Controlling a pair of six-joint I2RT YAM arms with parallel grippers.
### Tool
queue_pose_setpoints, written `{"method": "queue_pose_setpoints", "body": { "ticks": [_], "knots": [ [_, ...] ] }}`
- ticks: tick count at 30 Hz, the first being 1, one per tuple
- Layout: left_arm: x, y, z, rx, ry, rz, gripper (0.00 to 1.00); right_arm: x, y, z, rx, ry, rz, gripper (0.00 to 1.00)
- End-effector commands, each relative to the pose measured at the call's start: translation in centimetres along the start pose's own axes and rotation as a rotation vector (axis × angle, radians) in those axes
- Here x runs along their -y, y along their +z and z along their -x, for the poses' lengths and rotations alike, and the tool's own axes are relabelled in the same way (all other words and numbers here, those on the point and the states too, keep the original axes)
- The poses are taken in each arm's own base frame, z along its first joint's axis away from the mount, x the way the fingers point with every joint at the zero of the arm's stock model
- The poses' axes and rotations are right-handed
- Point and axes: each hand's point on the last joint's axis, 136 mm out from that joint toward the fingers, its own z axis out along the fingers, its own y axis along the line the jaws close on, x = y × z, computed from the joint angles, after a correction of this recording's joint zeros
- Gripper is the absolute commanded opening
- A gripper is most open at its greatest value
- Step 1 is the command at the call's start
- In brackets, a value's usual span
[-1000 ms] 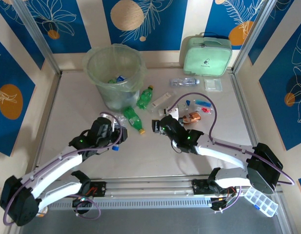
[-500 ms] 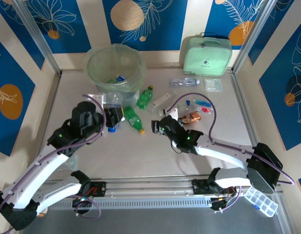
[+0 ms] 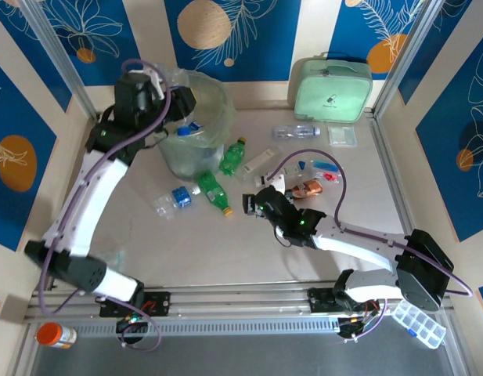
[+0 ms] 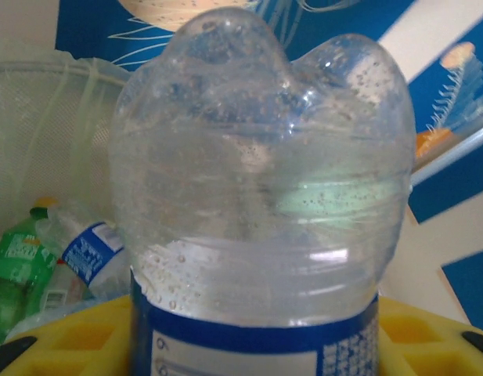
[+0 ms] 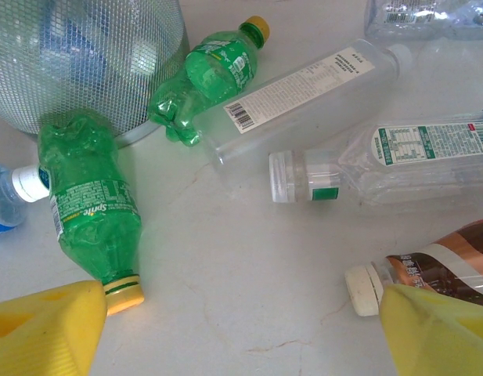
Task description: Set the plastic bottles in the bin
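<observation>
I should lower my left gripper into the bin's opening (image 3: 208, 110) (image 4: 53, 160) and tip the clear blue-labelled bottle downward to release it inside. The bottle's bottom still sticks out above the bin's rim.
My left gripper (image 3: 181, 100) hangs over the left rim of the bin (image 3: 218, 92), shut on a clear bottle with a blue label (image 4: 257, 196) whose base points toward the wrist camera. Inside the bin (image 4: 53, 133) lie a green bottle (image 4: 14, 258) and a blue-labelled one (image 4: 88, 251). On the table lie a clear blue-labelled bottle (image 3: 172, 199), two green bottles (image 3: 214, 191) (image 3: 233, 157) and a clear bottle (image 3: 261, 163). My right gripper (image 3: 249, 205) rests open just above the table, with a green bottle (image 5: 88, 196) beside its left finger (image 5: 45, 329).
A brown-labelled bottle (image 5: 437, 266) lies on the table, clear of the right finger. More clear bottles (image 5: 382, 160) (image 3: 296, 131) lie right of centre. A mint-green case (image 3: 333, 88) stands at the back right. An orange-capped jar (image 3: 55, 335) and a clear divided box (image 3: 419, 323) sit by the near edge.
My left arm has risen from the table and swung back over the bin with the clear bottle in its grip. Another clear bottle now shows where it was. The right arm has not moved.
</observation>
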Motion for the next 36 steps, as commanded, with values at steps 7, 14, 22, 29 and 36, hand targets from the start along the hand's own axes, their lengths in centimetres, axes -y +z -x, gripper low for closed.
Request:
{"method": "queue_pose_setpoints", "body": {
  "ticks": [7,14,22,29,36],
  "knots": [
    [-4.5,7.3,-0.5,-0.143,-0.186,0.16,0.28,-0.6,-0.2,1.6,0.045,0.0,-0.014,0.91],
    [-8.4,11.4,-2.1,-0.174,-0.246,0.249,0.28,-0.8,0.0,1.5,0.037,-0.007,-0.012,0.91],
    [-12.8,14.3,-6.2,-0.273,-0.217,0.38,0.38,-1.5,0.4,1.1,0.019,-0.045,-0.017,0.92],
    [-14.7,16.0,-8.8,-0.306,-0.241,0.398,0.65,-1.9,0.8,0.8,-0.003,-0.065,-0.027,0.92],
    [-14.9,16.5,-9.7,-0.335,-0.239,0.39,0.81,-2.0,0.8,0.9,-0.001,-0.065,-0.026,0.93]
  ]
}}
